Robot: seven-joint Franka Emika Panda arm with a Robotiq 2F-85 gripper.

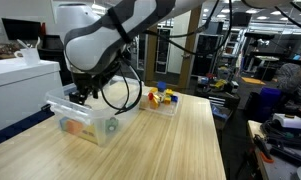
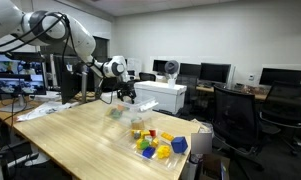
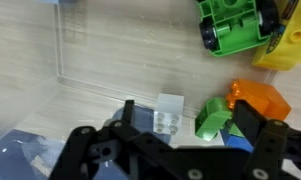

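The gripper will next move outward and down to the white toy brick [image 3: 168, 113] in the clear bin [image 3: 65, 60] and close on it, because its open fingers are still above the brick, with nothing between them.
My gripper [image 3: 190, 125] is open and reaches down into a clear plastic bin [image 3: 65, 60]. Below its dark fingers [image 3: 130, 115] lie a white brick [image 3: 170, 112] and a green brick [image 3: 212, 117]; neither is gripped. An orange brick [image 3: 260, 98] sits by the right finger, with a blue brick [image 3: 235, 142] partly hidden under it. Further off lie a green toy car [image 3: 240, 25] and a yellow brick [image 3: 290, 45]. In both exterior views the gripper [image 1: 85, 95] [image 2: 123, 93] hangs over the bin [image 1: 90, 125].
A small open tray [image 1: 162, 100] [image 2: 155, 148] of coloured blocks stands on the wooden table [image 1: 180, 145] beyond the bin. A white cabinet [image 1: 20, 75] stands beside the table. Office chairs [image 2: 235, 115] and desks with monitors stand around.
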